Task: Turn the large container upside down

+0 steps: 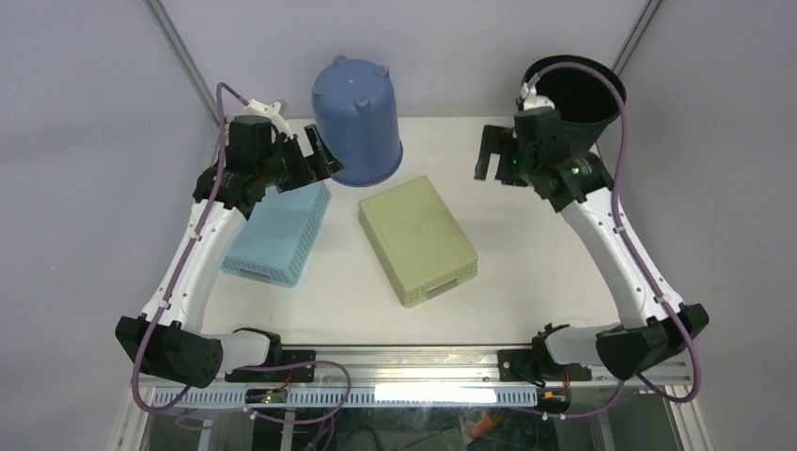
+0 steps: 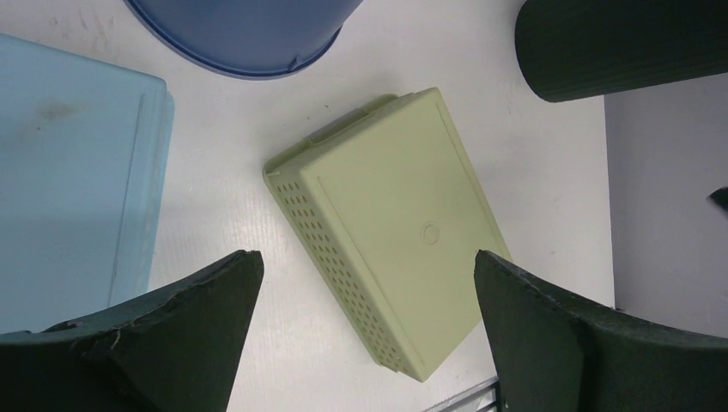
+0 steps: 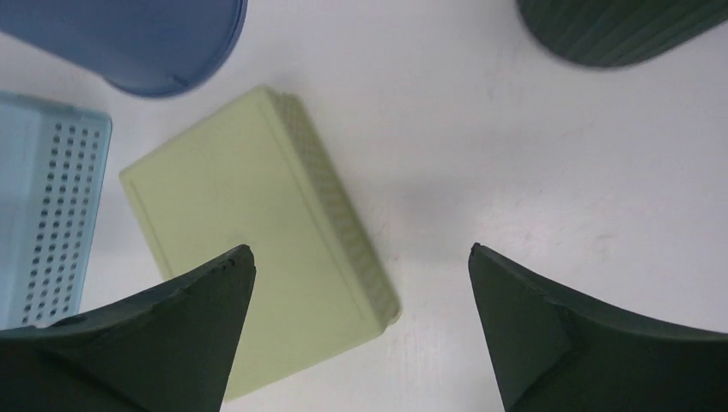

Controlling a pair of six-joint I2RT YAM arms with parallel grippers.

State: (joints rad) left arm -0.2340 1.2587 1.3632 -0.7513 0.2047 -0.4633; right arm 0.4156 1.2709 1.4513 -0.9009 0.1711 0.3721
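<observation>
My right gripper will next reach outward and close on the dark bucket's rim (image 1: 525,79) facing the blue bucket, since that rim is outward of the gripper's open fingers.
A large blue bucket (image 1: 357,117) stands at the back centre with its footed base up and its rim on the table; its rim also shows in the left wrist view (image 2: 249,34) and in the right wrist view (image 3: 129,39). A dark ribbed bucket (image 1: 578,103) stands at the back right with its mouth up, partly hidden behind my right arm. My left gripper (image 1: 318,158) is open and empty, hovering just left of the blue bucket. My right gripper (image 1: 498,160) is open and empty, just left of the dark bucket. The wrist views show both pairs of jaws wide apart above the table (image 2: 367,255) (image 3: 359,249).
A pale green perforated basket (image 1: 416,240) lies bottom up in the middle of the table. A light blue perforated basket (image 1: 277,235) lies bottom up at the left, partly under my left arm. Grey walls and frame posts close in the back and sides.
</observation>
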